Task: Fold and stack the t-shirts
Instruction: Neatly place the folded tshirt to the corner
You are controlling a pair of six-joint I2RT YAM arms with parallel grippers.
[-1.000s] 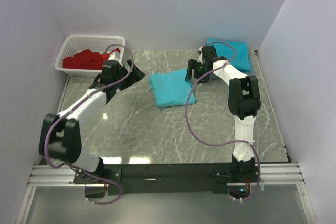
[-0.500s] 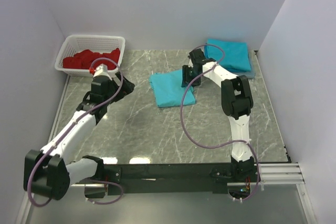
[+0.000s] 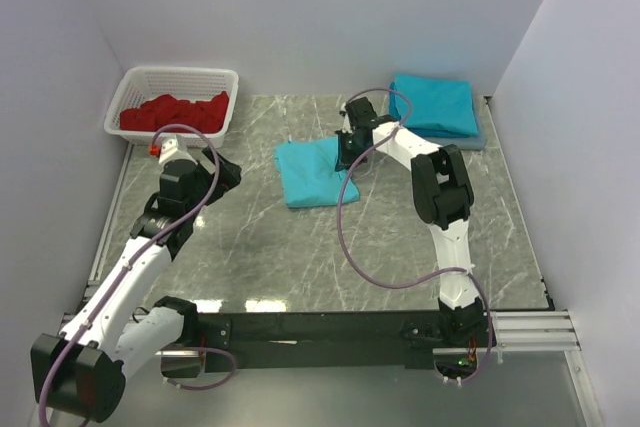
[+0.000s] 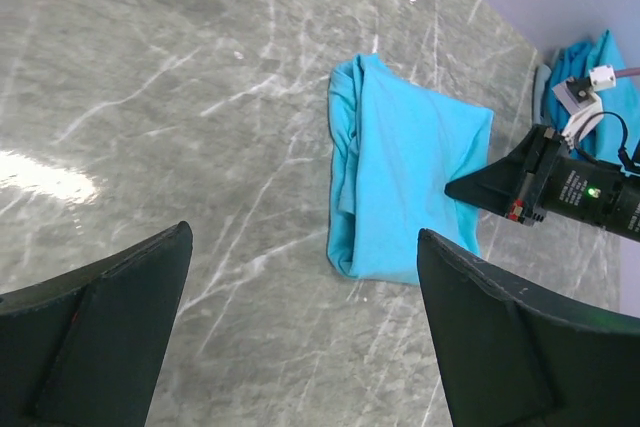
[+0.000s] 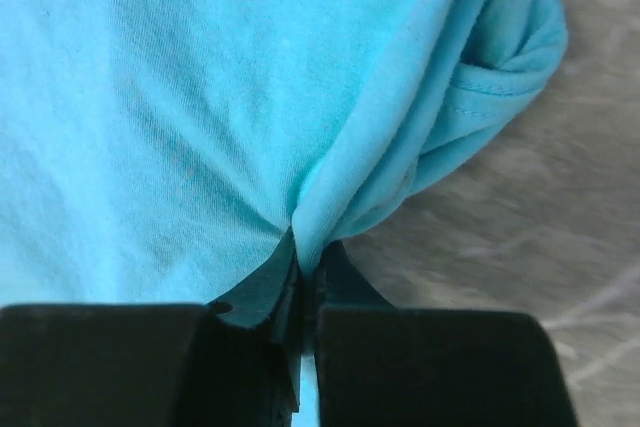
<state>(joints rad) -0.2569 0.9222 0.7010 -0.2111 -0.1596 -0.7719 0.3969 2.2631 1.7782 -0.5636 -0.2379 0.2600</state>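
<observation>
My right gripper goes up, outward and to the right in the top view next, then down onto the second folded t-shirt (image 3: pixel 433 105) to release, since its turquoise t-shirt is folded.
A folded turquoise t-shirt (image 3: pixel 308 173) lies on the marble table's middle, also in the left wrist view (image 4: pixel 405 182). My right gripper (image 3: pixel 347 154) is at its right edge and shut on a pinched fold of the fabric (image 5: pixel 250 97); its jaws (image 5: pixel 305 252) meet with cloth squeezed between them. A second folded t-shirt (image 3: pixel 435 107) rests at the back right corner (image 4: pixel 600 72). My left gripper (image 3: pixel 212 167) hovers left of the centre shirt, open and empty (image 4: pixel 305 237), looking across the table at the shirt and the right gripper's tip (image 4: pixel 480 182).
A white basket (image 3: pixel 180 71) holding red cloth (image 3: pixel 175 112) stands at the back left corner. White walls close in the table on the left, back and right. The right arm's cable (image 3: pixel 350 237) loops over the table's middle.
My right gripper moved left onto the centre shirt's edge and shut on it; the shirt slid slightly left. My left arm drew back toward the near left, still open.
</observation>
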